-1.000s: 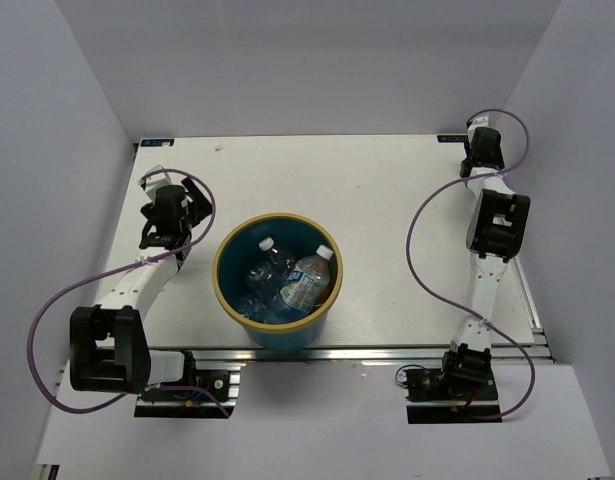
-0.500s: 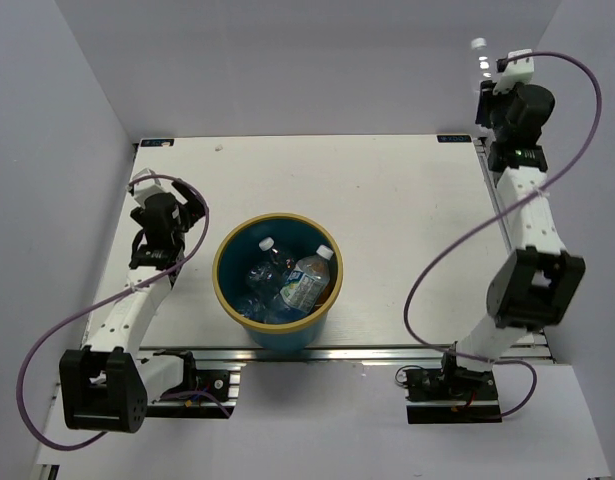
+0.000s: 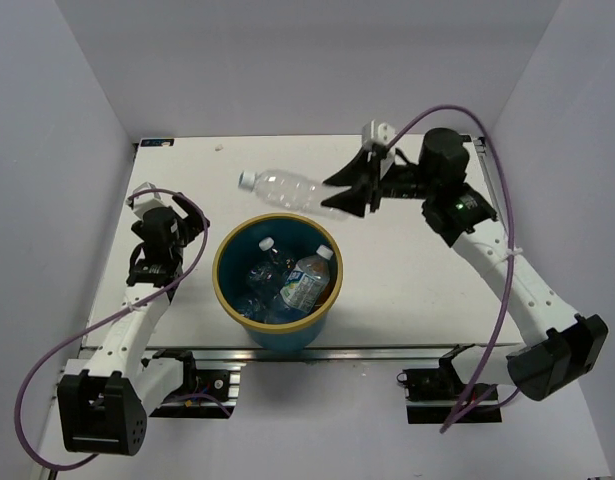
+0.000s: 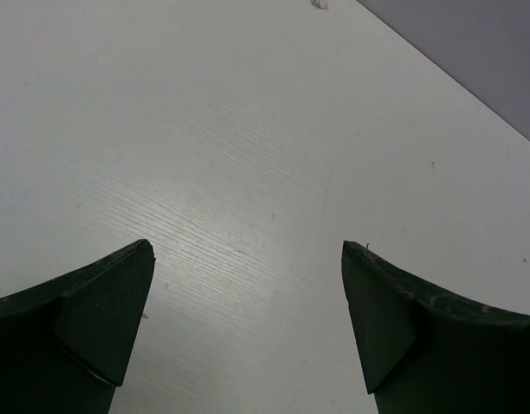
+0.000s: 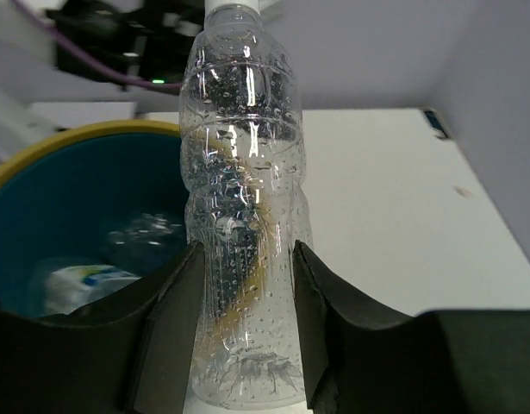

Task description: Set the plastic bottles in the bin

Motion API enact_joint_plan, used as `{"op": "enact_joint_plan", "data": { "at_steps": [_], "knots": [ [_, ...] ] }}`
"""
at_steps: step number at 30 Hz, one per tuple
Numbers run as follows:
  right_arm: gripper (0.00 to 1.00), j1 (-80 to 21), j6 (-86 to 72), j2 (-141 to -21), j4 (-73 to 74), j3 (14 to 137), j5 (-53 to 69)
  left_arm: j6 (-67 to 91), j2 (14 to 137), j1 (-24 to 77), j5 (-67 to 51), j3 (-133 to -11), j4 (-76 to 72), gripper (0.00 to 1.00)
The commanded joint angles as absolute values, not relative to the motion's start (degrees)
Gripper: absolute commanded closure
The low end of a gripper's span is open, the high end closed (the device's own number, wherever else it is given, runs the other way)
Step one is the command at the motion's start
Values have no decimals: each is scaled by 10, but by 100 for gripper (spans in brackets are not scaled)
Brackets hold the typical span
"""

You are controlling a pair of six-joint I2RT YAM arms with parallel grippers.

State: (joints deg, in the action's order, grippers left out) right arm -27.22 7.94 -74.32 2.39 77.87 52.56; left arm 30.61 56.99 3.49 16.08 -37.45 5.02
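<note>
My right gripper should pull the bottle back and left in the top view next, past the bin's rim, and let go, because the bin's opening (image 3: 278, 262) (image 5: 96, 203) lies that way.
An unlabelled clear plastic bottle (image 3: 287, 189) (image 5: 243, 207) hangs in the air just beyond the far rim of the bin (image 3: 227, 300), lying level with its white cap pointing left. My right gripper (image 3: 339, 195) (image 5: 245, 285) is shut on the bottle's base end, both fingers pressed against its sides. The round teal bin with a tan rim (image 5: 84, 134) holds several plastic bottles, among them a green-white labelled one (image 3: 305, 282). My left gripper (image 3: 155, 232) (image 4: 247, 285) stands wide open over bare table left of the bin, nothing between its fingers.
Purple cables loop from both arms. The white table (image 3: 407, 270) has grey walls on three sides. The arm bases (image 3: 452, 385) sit on the near aluminium rail.
My right arm swung from low at the back right corner up and left, carrying the clear bottle to just behind the bin. The left arm drew back slightly toward the near edge.
</note>
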Motion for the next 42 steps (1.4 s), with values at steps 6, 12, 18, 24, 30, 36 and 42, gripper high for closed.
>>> {"op": "enact_joint_plan", "data": {
  "at_steps": [6, 12, 18, 24, 30, 36, 42],
  "knots": [
    [100, -382, 65, -795, -1, 793, 684, 316, 520, 33, 152, -358, 71, 2],
    [100, -431, 126, -832, 51, 834, 653, 318, 519, 33, 149, -355, 70, 2],
    [100, -446, 134, -846, 54, 840, 654, 318, 520, 33, 157, -352, 75, 2],
    [82, -446, 169, -871, 97, 859, 635, 317, 512, 33, 163, -352, 76, 2],
    [15, -446, 190, -887, 154, 889, 625, 317, 500, 33, 171, -349, 76, 2],
    [11, -446, 194, -881, 161, 907, 617, 316, 502, 33, 172, -352, 76, 2],
    [11, -446, 180, -846, 116, 895, 567, 316, 503, 33, 175, -352, 76, 2]
  ]
}}
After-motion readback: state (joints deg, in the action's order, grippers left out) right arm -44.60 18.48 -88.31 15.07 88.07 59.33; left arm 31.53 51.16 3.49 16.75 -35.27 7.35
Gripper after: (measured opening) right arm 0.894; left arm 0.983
